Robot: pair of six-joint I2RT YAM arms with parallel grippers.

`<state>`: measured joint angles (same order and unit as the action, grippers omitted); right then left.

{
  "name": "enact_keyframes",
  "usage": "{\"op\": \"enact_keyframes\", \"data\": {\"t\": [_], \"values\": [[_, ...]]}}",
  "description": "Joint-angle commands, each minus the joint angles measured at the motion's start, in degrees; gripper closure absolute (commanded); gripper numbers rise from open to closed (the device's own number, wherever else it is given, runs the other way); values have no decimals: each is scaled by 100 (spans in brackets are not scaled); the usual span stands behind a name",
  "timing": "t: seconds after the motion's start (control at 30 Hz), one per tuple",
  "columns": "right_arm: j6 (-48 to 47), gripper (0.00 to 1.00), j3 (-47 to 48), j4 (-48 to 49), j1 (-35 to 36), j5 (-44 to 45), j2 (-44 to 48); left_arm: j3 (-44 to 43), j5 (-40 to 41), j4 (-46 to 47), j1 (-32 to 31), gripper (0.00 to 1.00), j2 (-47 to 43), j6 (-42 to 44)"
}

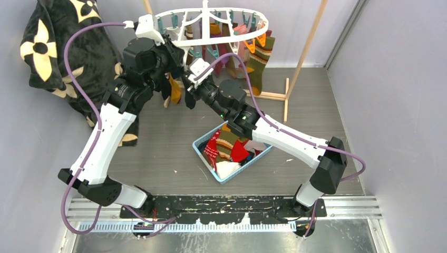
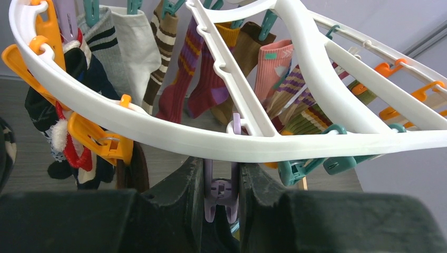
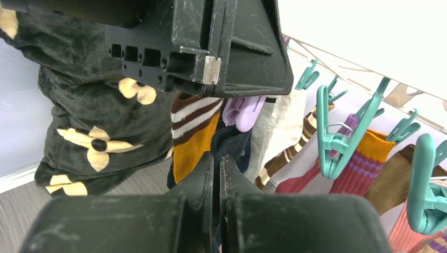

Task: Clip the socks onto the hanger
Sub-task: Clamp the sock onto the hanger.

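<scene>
My right gripper raises the navy sock's top into the opening of the lilac clip next, then releases it.
The white oval hanger [image 1: 253,21] hangs at the back with several socks [image 1: 258,63] clipped on; its ring [image 2: 211,142] crosses the left wrist view. My left gripper [image 1: 171,55] is shut on a lilac clip [image 2: 221,192] under the ring's near edge, and its fingertips [image 2: 192,179] squeeze the clip's handles. My right gripper [image 1: 191,87] is shut on a dark navy sock [image 3: 232,145] and holds its top just below that lilac clip [image 3: 242,113]. A mustard and brown striped sock [image 3: 195,137] hangs right beside it.
A light blue basket [image 1: 203,150] with several loose socks sits mid-floor under the right arm. The black flowered blanket [image 1: 58,37] hangs at the left. The wooden pole rack [image 1: 305,47] stands behind and right. Teal clips [image 3: 337,137] and orange clips [image 2: 100,139] dangle nearby.
</scene>
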<state>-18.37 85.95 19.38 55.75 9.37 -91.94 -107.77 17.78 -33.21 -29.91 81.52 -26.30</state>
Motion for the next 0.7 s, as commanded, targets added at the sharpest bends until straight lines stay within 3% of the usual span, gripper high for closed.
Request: {"op": "enact_keyframes", "data": {"t": [0.0, 0.67], "values": [[-110, 99, 325, 249, -20, -19, 36, -43, 147, 175, -40, 97, -144, 103], [-199, 99, 464, 355, -40, -4, -5, -23, 187, 185, -39, 97, -137, 117]]}}
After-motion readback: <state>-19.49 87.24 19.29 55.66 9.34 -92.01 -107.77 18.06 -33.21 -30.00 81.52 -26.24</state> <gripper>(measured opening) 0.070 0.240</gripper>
